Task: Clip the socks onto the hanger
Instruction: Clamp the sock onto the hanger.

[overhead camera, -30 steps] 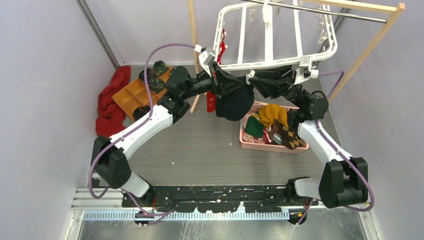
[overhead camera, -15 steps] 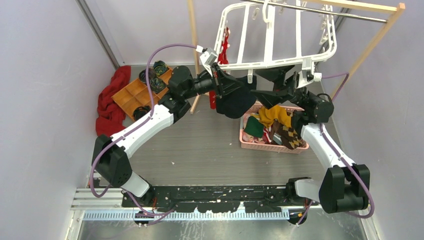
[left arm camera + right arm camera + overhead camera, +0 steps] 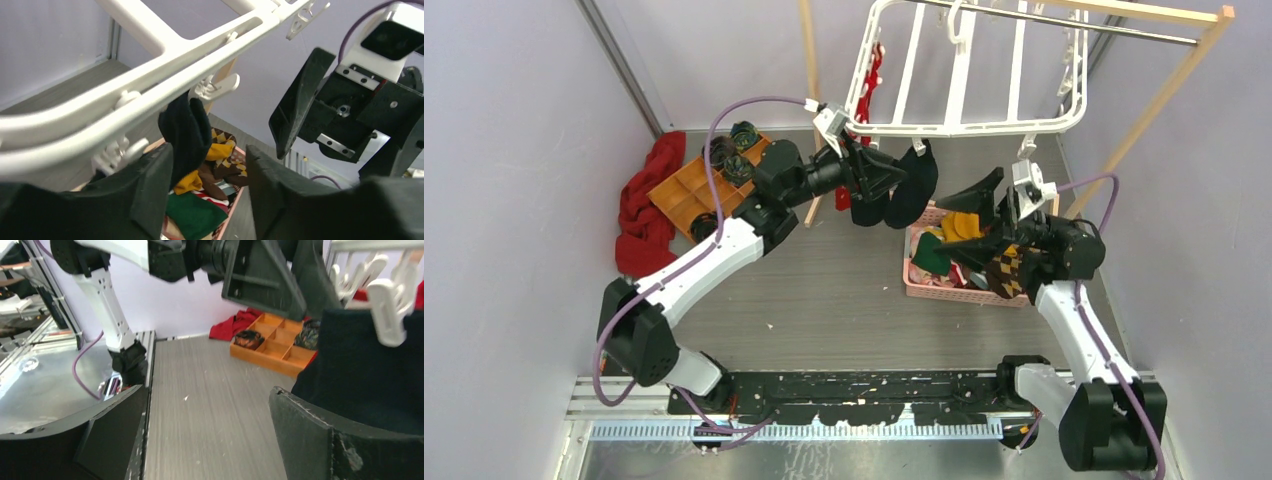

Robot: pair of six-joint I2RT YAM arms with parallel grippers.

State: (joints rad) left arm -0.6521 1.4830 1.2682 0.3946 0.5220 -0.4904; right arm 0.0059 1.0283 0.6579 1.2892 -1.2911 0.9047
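Observation:
I should tilt my right gripper downward and lower it onto the mustard-yellow sock [image 3: 964,225] in the pink basket [image 3: 964,293], because that sock is below my open fingers.
The white hanger [image 3: 969,128] hangs from the metal rod at the back. A black sock [image 3: 921,185] dangles from a white clip [image 3: 390,315] on its near bar. My left gripper [image 3: 892,180] is open beside that sock. In the left wrist view the black sock [image 3: 187,132] hangs between the spread fingers [image 3: 150,187], close to the left one, and neither presses on it. My right gripper [image 3: 979,220] is wide open and holds nothing. It hovers over the pink basket [image 3: 964,293], where mustard-yellow [image 3: 964,226] and brown argyle [image 3: 1009,272] socks lie.
A red cloth [image 3: 649,195] and a wooden divided tray [image 3: 694,185] with dark rolled bundles sit at the back left. The wooden rack's posts [image 3: 1159,95] stand around the hanger. A red item [image 3: 870,85] is clipped to the hanger's left side.
My left gripper has opened off the black sock, which now hangs from the clip alone. My right gripper opened wide and dropped away from the hanger toward the basket. The hanger swung back.

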